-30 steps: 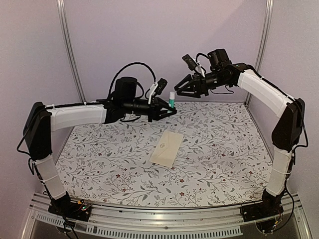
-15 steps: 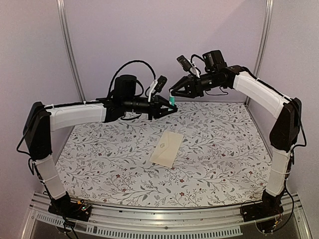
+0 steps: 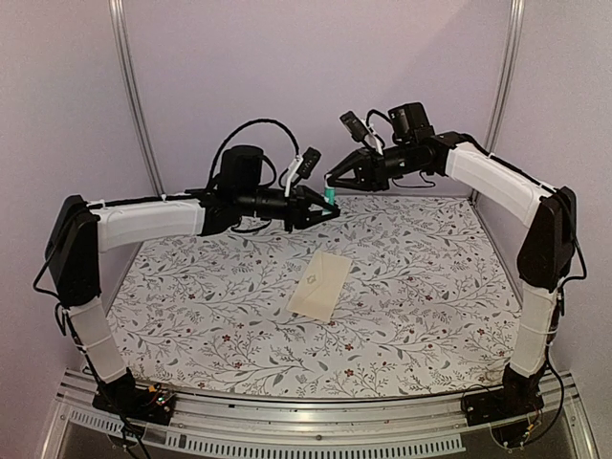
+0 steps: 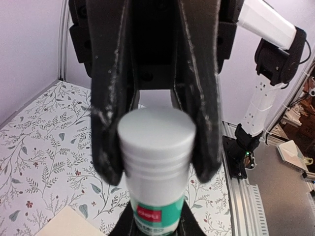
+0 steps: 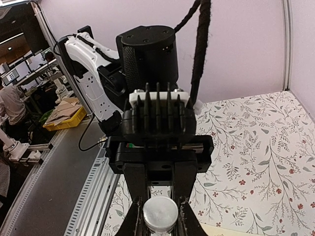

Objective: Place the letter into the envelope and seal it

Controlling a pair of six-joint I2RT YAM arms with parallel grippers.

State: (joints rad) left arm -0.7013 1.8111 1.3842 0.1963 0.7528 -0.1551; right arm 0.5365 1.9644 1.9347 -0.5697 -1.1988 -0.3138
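Note:
My left gripper comes down and back to the tabletop [image 3: 273,310] beside the envelope's near corner next and releases the glue stick [image 3: 329,197] there, since that spot is clear.
The envelope [image 3: 320,284] lies flat on the floral table, cream, with a small mark on top. Its corner shows in the left wrist view [image 4: 64,223]. The letter is out of view. My left gripper [image 3: 326,206] is shut on the green body of a glue stick [image 3: 329,197] and holds it upright, high above the back of the table. My right gripper [image 3: 334,180] reaches in from the right, its fingers closed on either side of the stick's white cap [image 4: 156,142]. The cap also shows in the right wrist view [image 5: 160,215], between the right fingers [image 5: 139,216].
The floral table cover [image 3: 430,287] spreads under both arms. Purple walls and metal posts [image 3: 134,96] close in the back and sides. An aluminium rail [image 3: 287,430] runs along the near edge.
My right gripper has moved left and down to the glue stick and narrowed its jaws around the cap. The left gripper and the envelope have stayed put.

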